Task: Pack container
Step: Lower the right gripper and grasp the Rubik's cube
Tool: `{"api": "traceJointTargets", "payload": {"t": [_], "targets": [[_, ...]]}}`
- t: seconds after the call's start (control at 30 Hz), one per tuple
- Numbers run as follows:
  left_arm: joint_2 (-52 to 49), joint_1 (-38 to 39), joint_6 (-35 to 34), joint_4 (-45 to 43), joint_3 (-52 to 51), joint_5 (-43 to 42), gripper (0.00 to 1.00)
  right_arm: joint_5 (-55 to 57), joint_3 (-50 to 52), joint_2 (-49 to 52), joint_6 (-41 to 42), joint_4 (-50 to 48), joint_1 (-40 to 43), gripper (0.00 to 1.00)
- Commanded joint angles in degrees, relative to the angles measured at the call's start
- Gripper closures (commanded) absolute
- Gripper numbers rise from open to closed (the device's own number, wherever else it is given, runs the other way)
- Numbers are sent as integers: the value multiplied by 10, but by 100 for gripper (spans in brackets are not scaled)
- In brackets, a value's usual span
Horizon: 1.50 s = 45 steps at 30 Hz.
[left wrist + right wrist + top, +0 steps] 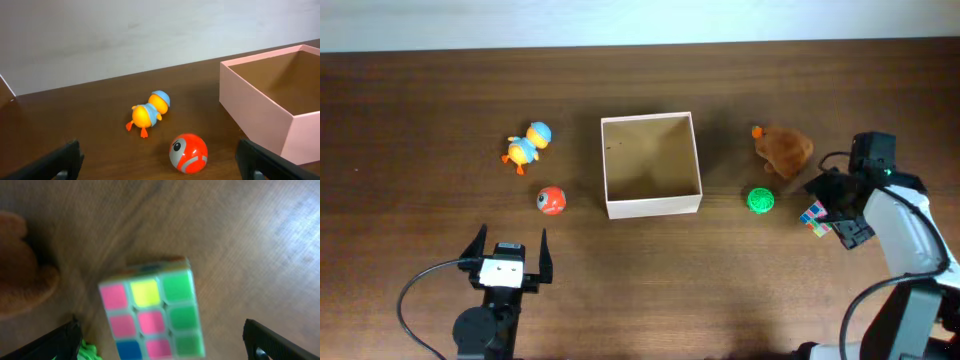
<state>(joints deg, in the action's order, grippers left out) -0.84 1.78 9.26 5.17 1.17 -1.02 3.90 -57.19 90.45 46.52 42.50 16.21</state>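
My right gripper lowers to the multicoloured cube (815, 218) (154, 315) next, until its open fingers are on either side of the cube.
The container (655, 205), a square open box with cream walls and a tan floor, stands mid-table and holds nothing. In the left wrist view its pale wall (260, 120) rises at the right. My right gripper (825, 212) hovers open over a multicoloured cube (814, 215). In the right wrist view the cube (150, 315) lies between the wide-spread fingers, with gaps on both sides of my right gripper (162, 345). My left gripper (512, 240) is open near the front edge. The left gripper (159, 161) faces a red ball (187, 152) a little ahead of it.
An orange-and-blue duck toy (527, 146) lies left of the box, the red ball (551, 200) just below it. A brown plush (783, 148) and a green ball (760, 201) sit right of the box, close to the cube. A black cable (415, 290) loops off the left arm.
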Motion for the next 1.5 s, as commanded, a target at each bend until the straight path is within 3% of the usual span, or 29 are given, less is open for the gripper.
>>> {"api": "traceJointTargets", "payload": {"t": [0.0,0.4,0.63,0.97,1.27,1.47], "targets": [[5,2,7,1,-3,6,1,16,7,26,22,-24,4,3],[5,2,7,1,-3,6,1,21,7,104,25,-85,4,6],[5,2,7,1,-3,6,1,22,7,111,24,-87,4,38],[5,2,7,1,-3,6,1,22,7,111,20,-81,4,60],[5,2,7,1,-3,6,1,16,6,111,17,-70,3,62],[5,2,7,1,-3,6,1,-25,-19,102,-60,-63,3,68]]}}
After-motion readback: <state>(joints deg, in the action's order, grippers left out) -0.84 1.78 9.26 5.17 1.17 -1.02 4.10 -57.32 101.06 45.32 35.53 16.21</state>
